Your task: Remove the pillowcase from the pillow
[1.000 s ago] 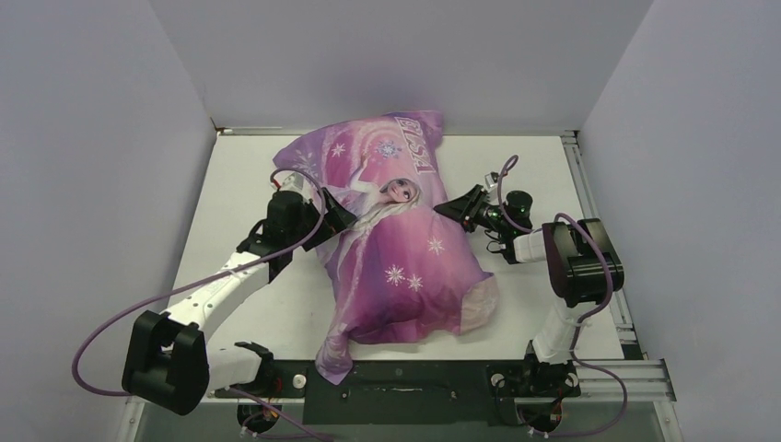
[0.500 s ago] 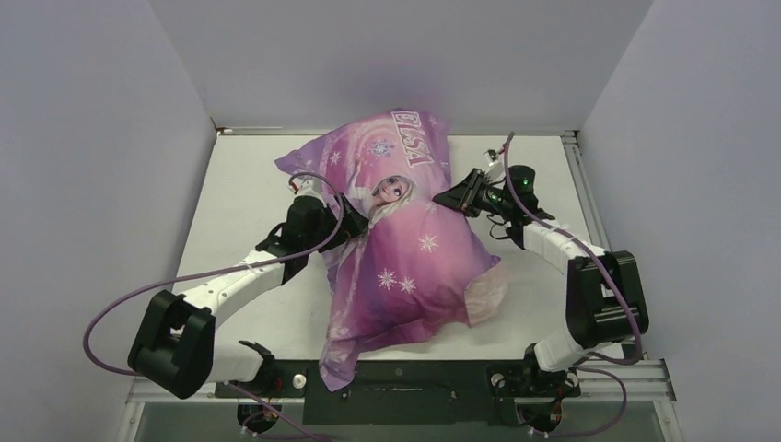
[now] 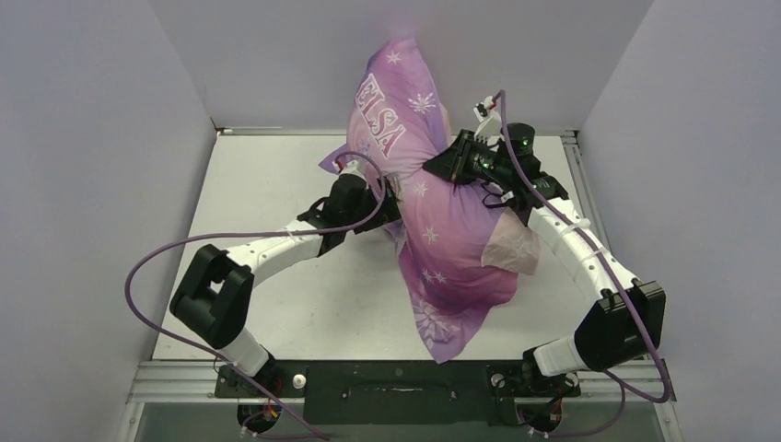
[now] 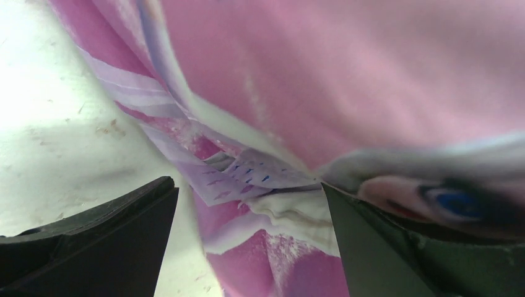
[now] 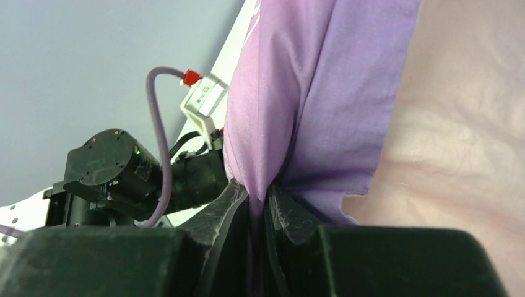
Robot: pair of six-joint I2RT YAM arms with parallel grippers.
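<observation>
The fold of the pillowcase goes down, back and to the left in the top view toward the bare tabletop next. My right gripper releases it there, since the pillowcase stands tall.
The purple pillowcase (image 3: 442, 230) with snowflakes and "ELSA" lettering is lifted off the table and stands tall and tilted, its top against the back wall. My right gripper (image 3: 440, 168) is shut on a fold of its purple fabric (image 5: 322, 93), pinched between the fingertips (image 5: 257, 192). My left gripper (image 3: 387, 198) is pressed against the cover's left side, open, with printed folds (image 4: 309, 74) and a strip of off-white cloth (image 4: 297, 216) between its wide jaws (image 4: 247, 185). A pale pink face (image 3: 511, 249) shows at the right. The pillow is hidden inside the cover.
The white table (image 3: 267, 276) lies inside grey walls on three sides. A metal rail (image 3: 589, 193) runs along its right edge. The left arm's wrist and purple cable (image 5: 117, 173) sit just behind the pinched fold.
The right gripper has shut on the pillowcase and hauled it up and back, so the bundle went from lying flat to standing. The left arm followed it to the right.
</observation>
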